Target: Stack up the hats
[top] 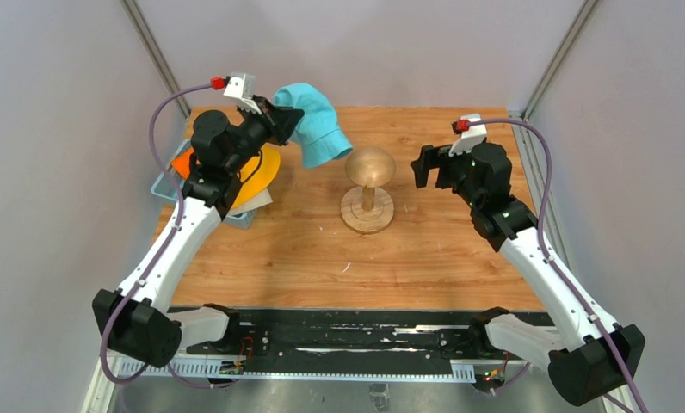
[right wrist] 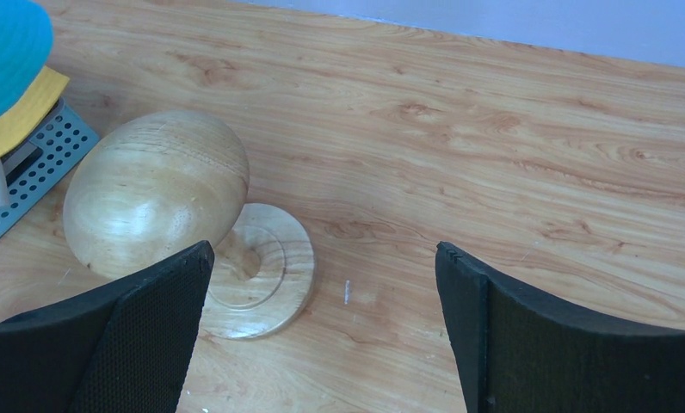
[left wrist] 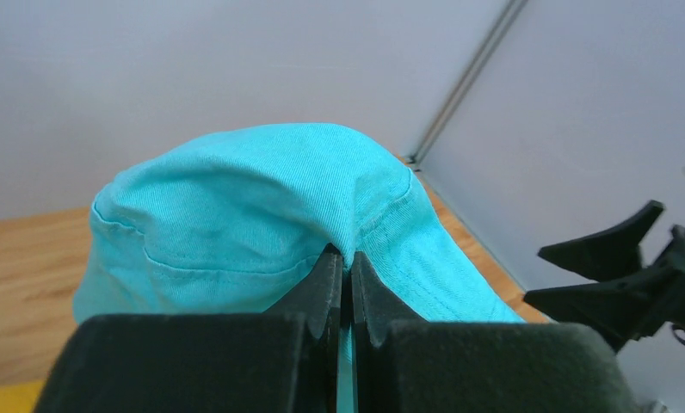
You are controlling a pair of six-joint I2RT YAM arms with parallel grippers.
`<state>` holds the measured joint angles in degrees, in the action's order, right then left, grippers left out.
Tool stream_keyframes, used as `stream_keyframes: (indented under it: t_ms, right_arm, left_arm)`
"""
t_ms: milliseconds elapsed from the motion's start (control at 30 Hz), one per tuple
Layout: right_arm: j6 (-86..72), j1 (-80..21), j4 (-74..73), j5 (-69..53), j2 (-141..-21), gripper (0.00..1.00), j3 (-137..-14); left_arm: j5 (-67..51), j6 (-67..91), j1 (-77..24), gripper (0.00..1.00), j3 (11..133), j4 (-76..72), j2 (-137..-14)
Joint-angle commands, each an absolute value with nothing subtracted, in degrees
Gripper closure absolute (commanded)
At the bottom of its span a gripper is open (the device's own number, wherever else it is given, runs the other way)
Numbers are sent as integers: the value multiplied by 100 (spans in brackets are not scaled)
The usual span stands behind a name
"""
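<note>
I will next carry the teal hat (top: 316, 127) with my left gripper over the bare dome (top: 370, 166), which is below it and to its right in the top view. Then I will lower the hat and let go.
A teal hat (top: 316, 127) hangs in the air above the table's back left, pinched by my left gripper (top: 285, 116), which is shut on a fold of its fabric (left wrist: 348, 249). The same teal hat (left wrist: 253, 215) fills the left wrist view. An orange hat (top: 262, 168) lies in the basket at the left, with a pale hat edge beneath it. In the right wrist view a corner of the teal hat (right wrist: 8, 47) and a yellow brim (right wrist: 21, 116) show at top left. My right gripper (right wrist: 322, 258) stands open above bare wood, just right of the stand.
A wooden mushroom-shaped hat stand (top: 369, 185) rises at the table's middle, its dome (right wrist: 154, 194) close to my right gripper's left finger. A light blue perforated basket (top: 169, 185) sits at the left edge. Grey walls and metal posts enclose the back and sides.
</note>
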<state>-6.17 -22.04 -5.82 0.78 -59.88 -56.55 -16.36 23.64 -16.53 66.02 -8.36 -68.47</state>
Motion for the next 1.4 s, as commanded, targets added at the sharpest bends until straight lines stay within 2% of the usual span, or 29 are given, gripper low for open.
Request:
stream_keyframes:
  t_ms: [0, 267, 600, 733, 1067, 1367]
  right_arm:
    - [-543, -2277, -465, 371, -5828, 1, -5634]
    - [-519, -2189, -524, 732, -5743, 1, -5616]
    - [-647, -1534, -590, 773, -5394, 1, -5370]
    - [-737, -1309, -606, 605, -5353, 1, -5318]
    - [-789, -1235, -589, 460, -5420, 1, -5290]
    - [-868, -1235, -556, 281, -5516, 1, -5308]
  left_arm:
    - [-2335, 2474, -1929, 100, 7164, -1747, -7153]
    - [-2891, 2591, -2473, 100, 7900, -2204, -8071]
    - [-3479, 2583, -2991, 100, 8494, -2206, -9195]
    - [-3535, 2648, -3019, 100, 8482, -2180, -9231]
    - [-3115, 2037, -3032, 100, 8345, -787, -8858]
    - [-2842, 1892, -3107, 100, 7519, -560, -8287]
